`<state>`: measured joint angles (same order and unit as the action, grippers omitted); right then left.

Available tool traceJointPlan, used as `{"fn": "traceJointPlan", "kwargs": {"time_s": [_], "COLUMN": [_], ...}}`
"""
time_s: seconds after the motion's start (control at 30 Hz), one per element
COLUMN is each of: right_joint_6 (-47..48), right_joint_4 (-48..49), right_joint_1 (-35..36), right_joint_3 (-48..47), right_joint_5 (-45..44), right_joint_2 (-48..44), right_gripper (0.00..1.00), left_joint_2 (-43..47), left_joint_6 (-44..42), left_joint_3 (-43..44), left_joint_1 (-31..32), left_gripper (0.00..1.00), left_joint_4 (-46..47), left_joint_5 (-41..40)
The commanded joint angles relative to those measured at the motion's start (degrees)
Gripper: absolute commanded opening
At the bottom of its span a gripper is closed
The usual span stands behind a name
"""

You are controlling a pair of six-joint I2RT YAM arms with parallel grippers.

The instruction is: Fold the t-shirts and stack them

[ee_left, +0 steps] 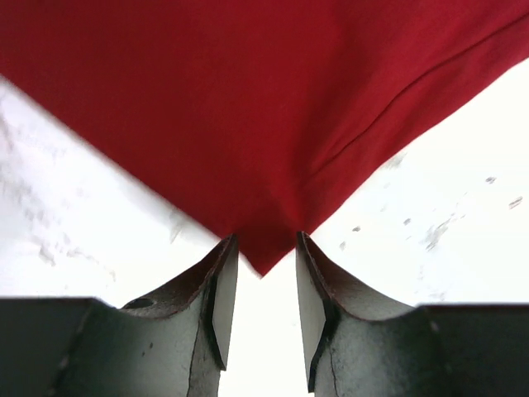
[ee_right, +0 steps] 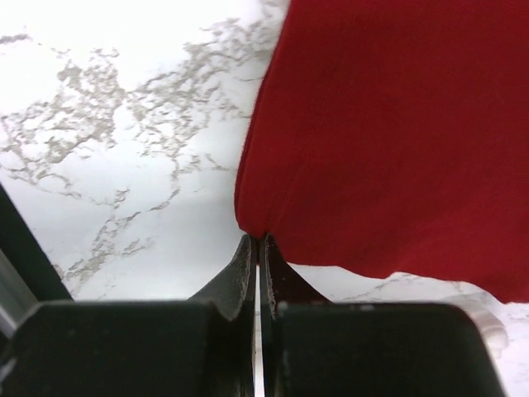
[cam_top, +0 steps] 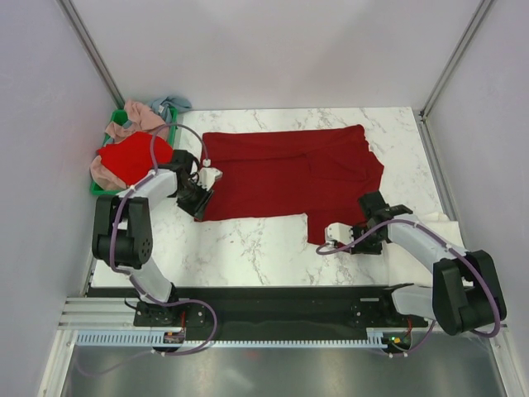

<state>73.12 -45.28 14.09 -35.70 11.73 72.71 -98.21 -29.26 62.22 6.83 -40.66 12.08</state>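
The shirt's near corner by the crate [ee_left: 264,258] already lies between the open fingers, so my left gripper stays there and closes on the corner's tip next.
A dark crimson t-shirt [cam_top: 289,169] lies spread flat on the marble table. My left gripper [cam_top: 198,208] is open at its near left corner, and the corner tip lies between the jaws in the left wrist view [ee_left: 261,248], with the shirt [ee_left: 264,99] ahead. My right gripper [cam_top: 331,241] is at the shirt's near right corner. In the right wrist view [ee_right: 258,240] it is shut on a pinch of the shirt's edge [ee_right: 397,124]. A bright red shirt [cam_top: 132,157], a dusty pink one [cam_top: 124,124] and a light blue one [cam_top: 169,105] are heaped at the far left.
The heap sits in a green crate [cam_top: 95,188] at the table's left edge. A cream-white cloth [cam_top: 438,230] lies at the right edge under my right arm. White walls close in the table on three sides.
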Motion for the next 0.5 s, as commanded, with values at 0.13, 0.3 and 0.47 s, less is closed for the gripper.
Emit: {"fn": "traceJointPlan", "kwargs": {"time_s": [0.13,0.3,0.47], "right_joint_6": [-1.4,-1.1,-1.4], "right_joint_4": [1.5,1.7,1.8], "right_joint_1": [-0.2,-0.3,-0.2], "right_joint_3": [-2.5,-3.0,-3.9], "right_joint_5": [2.6,1.9,1.0], "right_joint_2": [-2.1,0.2,2.4], "right_gripper": [0.00,0.00,0.00], "left_joint_2": [2.9,0.4,-0.9], "left_joint_6": [-3.3,-1.9,-1.3], "left_joint_3": [-1.7,-1.9,-1.5], "left_joint_1": [-3.8,-3.8,-3.8], "left_gripper": [0.43,0.43,0.43], "left_joint_4": [-0.6,-0.6,-0.6], "left_joint_5": [-1.5,-0.1,1.5]}}
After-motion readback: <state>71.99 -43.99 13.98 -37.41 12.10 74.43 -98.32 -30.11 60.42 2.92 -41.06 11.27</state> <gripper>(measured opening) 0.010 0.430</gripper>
